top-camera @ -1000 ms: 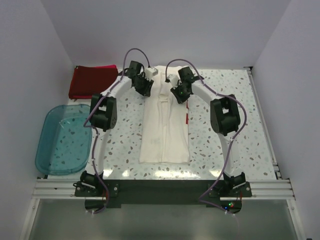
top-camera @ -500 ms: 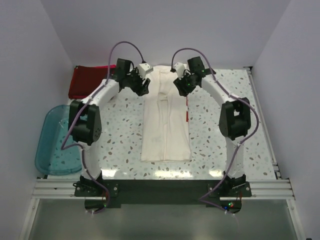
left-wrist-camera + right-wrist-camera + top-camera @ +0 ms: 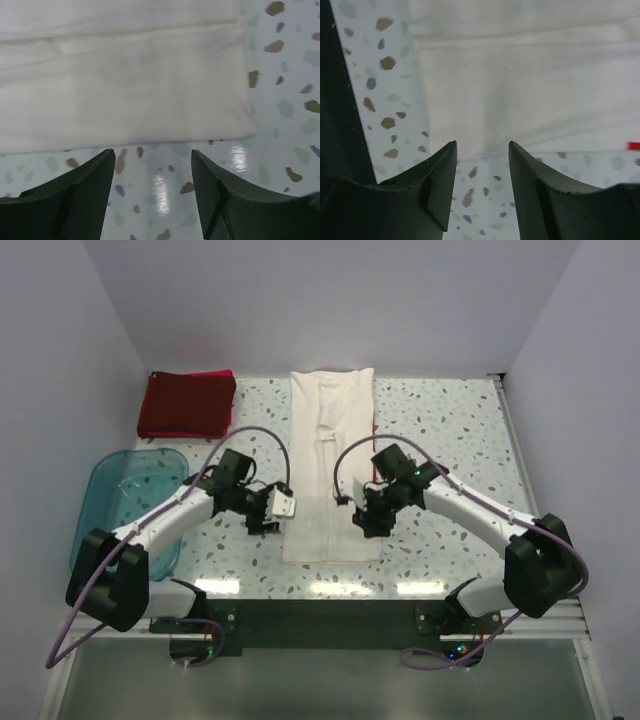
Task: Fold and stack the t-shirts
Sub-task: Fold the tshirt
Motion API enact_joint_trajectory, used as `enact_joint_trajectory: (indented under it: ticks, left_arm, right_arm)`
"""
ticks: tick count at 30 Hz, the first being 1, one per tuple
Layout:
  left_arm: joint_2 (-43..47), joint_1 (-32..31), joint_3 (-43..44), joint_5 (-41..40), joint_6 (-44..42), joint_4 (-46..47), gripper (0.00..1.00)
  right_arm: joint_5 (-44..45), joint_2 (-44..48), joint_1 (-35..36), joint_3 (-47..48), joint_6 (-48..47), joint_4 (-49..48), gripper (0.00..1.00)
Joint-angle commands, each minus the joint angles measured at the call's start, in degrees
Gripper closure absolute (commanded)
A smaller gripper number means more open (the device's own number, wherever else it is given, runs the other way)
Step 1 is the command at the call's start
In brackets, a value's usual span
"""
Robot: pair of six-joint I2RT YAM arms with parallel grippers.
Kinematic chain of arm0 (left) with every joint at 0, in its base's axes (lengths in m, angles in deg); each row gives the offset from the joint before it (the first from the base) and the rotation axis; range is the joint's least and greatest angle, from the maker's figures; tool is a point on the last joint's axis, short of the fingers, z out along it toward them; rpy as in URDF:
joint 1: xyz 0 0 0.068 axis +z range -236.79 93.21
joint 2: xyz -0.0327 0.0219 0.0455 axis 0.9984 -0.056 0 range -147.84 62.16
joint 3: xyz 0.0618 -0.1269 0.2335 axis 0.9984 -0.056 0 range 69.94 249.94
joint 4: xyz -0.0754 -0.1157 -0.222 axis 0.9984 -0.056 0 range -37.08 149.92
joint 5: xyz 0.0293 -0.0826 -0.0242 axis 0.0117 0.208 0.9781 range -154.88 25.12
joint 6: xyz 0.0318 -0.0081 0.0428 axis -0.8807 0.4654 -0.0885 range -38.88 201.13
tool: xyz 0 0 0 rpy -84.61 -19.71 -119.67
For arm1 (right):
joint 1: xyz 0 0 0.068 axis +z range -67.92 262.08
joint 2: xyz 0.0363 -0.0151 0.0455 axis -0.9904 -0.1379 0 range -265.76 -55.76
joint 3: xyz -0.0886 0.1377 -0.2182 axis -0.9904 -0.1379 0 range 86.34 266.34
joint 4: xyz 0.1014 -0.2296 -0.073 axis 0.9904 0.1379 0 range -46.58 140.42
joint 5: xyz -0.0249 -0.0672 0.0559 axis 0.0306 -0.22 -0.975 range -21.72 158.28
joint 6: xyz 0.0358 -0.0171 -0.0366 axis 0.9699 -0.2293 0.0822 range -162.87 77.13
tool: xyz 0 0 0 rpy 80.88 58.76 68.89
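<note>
The robot's right gripper needs to move back and down onto the shirt's near corner on the red-print side next, because that corner lies below and back from the gripper's fingers.
A cream-white t-shirt (image 3: 331,465), folded into a long narrow strip, lies flat down the middle of the table; a sliver of its red print (image 3: 374,454) shows at the right edge. My left gripper (image 3: 272,522) sits low just left of the shirt's near end, open, with only tabletop between its fingers (image 3: 152,152); the shirt's edge (image 3: 130,100) lies just beyond the tips. My right gripper (image 3: 368,520) mirrors it on the right side, open and empty (image 3: 482,144), over the cloth's edge. A folded dark red shirt (image 3: 184,405) rests at the back left on a pink one (image 3: 216,373).
A translucent teal tub (image 3: 120,510) stands at the left edge, partly under my left arm. The speckled tabletop (image 3: 450,440) is bounded by white walls at the back and sides. A metal rail (image 3: 330,615) runs along the near edge.
Both arms pulled back from the shirt's far end to its near end. Both grippers opened and let go of the cloth, whose far end now lies flat.
</note>
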Motion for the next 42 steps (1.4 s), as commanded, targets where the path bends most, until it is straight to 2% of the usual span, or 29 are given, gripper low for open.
enact_joint_trajectory:
  ticks: [1,6,15,22,25,26,28,31,32,34,35,36,42]
  left_arm:
    - [5.57,-5.97,-7.25,-0.07,-7.69,0.49,0.33]
    - [8.04,-11.33,-13.50,-1.21,-7.52,4.90,0.34]
    - [8.31,-17.75,-17.81,-5.08,-4.36,9.64,0.38]
    - [5.15,-19.43,-18.96,-7.89,-1.98,12.01,0.40]
    - [3.65,-19.69,-19.22,-8.86,-2.51,12.37,0.45]
    - [2.60,-19.78,-19.31,-9.64,-2.68,12.63,0.51]
    - [1.37,-19.96,-19.31,-11.14,-2.25,13.50,0.56]
    - [-0.13,-19.87,-19.14,-12.20,-1.11,14.91,0.65]
    - [-0.39,-19.96,-18.96,-12.55,-0.76,15.87,0.72]
    - [-0.39,-19.96,-18.44,-12.20,-0.23,15.80,0.82]
    - [0.04,-19.96,-17.82,-11.42,-0.05,15.53,0.96]
    - [0.57,-20.05,-17.56,-10.97,0.65,15.36,1.00]
    - [7.07,-21.80,-16.24,-5.79,-1.01,9.74,1.00]
  right_arm:
    - [1.38,2.65,4.06,-6.63,-4.06,-4.05,0.51]
    - [2.79,3.09,8.37,-11.82,-4.85,-6.35,0.58]
    - [4.54,6.44,13.56,-19.38,-5.82,-8.64,0.61]
    - [9.99,2.93,14.17,-22.54,-5.21,-13.82,0.58]
    - [12.27,0.82,14.70,-23.16,-5.03,-15.05,0.58]
    - [12.63,0.38,14.88,-23.42,-5.12,-14.97,0.59]
    - [14.03,0.37,15.58,-24.47,-5.38,-15.40,0.62]
    - [15.26,0.63,16.11,-25.36,-5.03,-16.37,0.72]
    - [15.53,0.55,16.37,-25.45,-4.86,-16.55,0.81]
    - [16.06,0.90,16.72,-25.45,-4.24,-16.81,0.92]
    - [15.88,1.33,16.72,-25.27,-4.24,-16.38,1.00]
    - [15.62,2.73,16.72,-25.18,-4.24,-15.59,1.00]
    - [10.44,10.64,17.34,-23.25,-2.93,-9.27,1.00]
